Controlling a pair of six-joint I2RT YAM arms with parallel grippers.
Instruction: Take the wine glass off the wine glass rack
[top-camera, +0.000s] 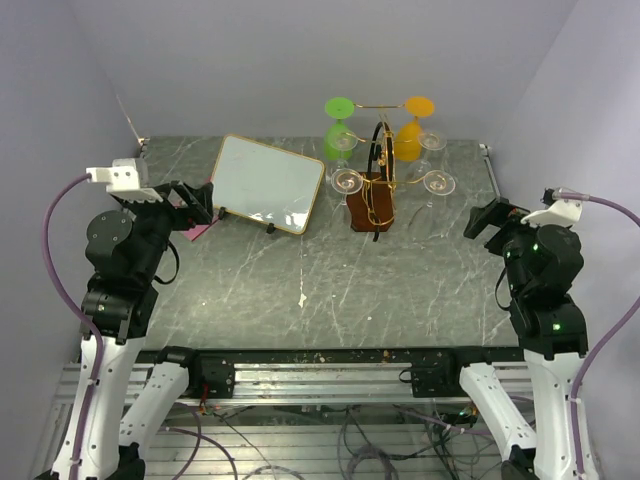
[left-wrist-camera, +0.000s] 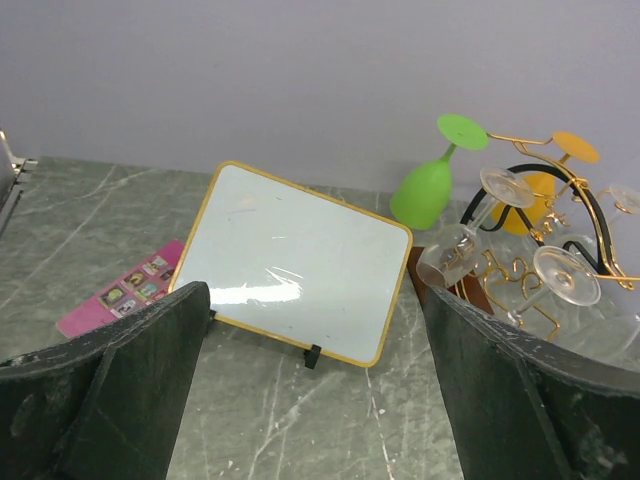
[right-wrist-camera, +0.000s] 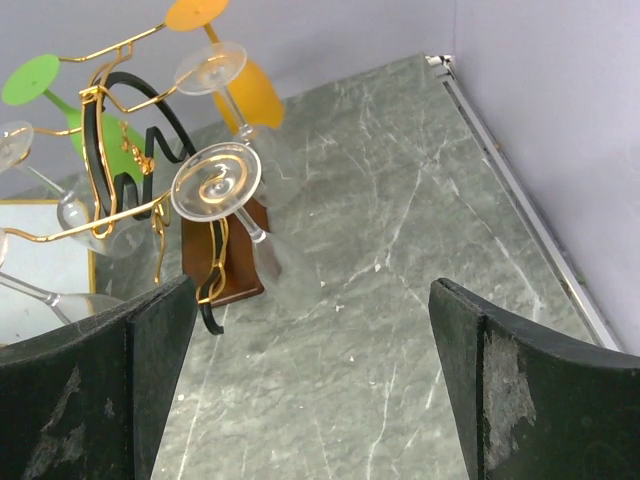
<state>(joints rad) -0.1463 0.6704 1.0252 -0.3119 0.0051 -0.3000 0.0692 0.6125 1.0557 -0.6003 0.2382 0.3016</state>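
The rim of the nearest clear glass's foot (top-camera: 440, 183) (right-wrist-camera: 216, 182) sticks out past the rack's gold wire, so the robot's right gripper needs to move outward and left in the top view and turn onto that foot.
The wine glass rack (top-camera: 376, 178), gold wire with a black loop on a brown block base, stands at the back middle of the table. A green glass (top-camera: 338, 135), an orange glass (top-camera: 410, 133) and several clear wine glasses hang upside down from it, three at its left (top-camera: 347, 181) and three at its right (top-camera: 438, 183). My left gripper (top-camera: 198, 203) is open and empty, left of the rack. My right gripper (top-camera: 487, 218) is open and empty, right of it. The right wrist view shows the rack (right-wrist-camera: 110, 130) and a clear glass (right-wrist-camera: 216, 180) ahead left of the gripper (right-wrist-camera: 310, 390). The left wrist view shows the rack (left-wrist-camera: 560, 190) at right, beyond the gripper (left-wrist-camera: 315, 400).
A gold-framed whiteboard (top-camera: 268, 183) leans on small black feet left of the rack, also in the left wrist view (left-wrist-camera: 300, 260). A pink card (left-wrist-camera: 125, 290) lies flat behind its left edge. Grey walls close the back and both sides. A metal rail (right-wrist-camera: 520, 190) runs along the right edge.
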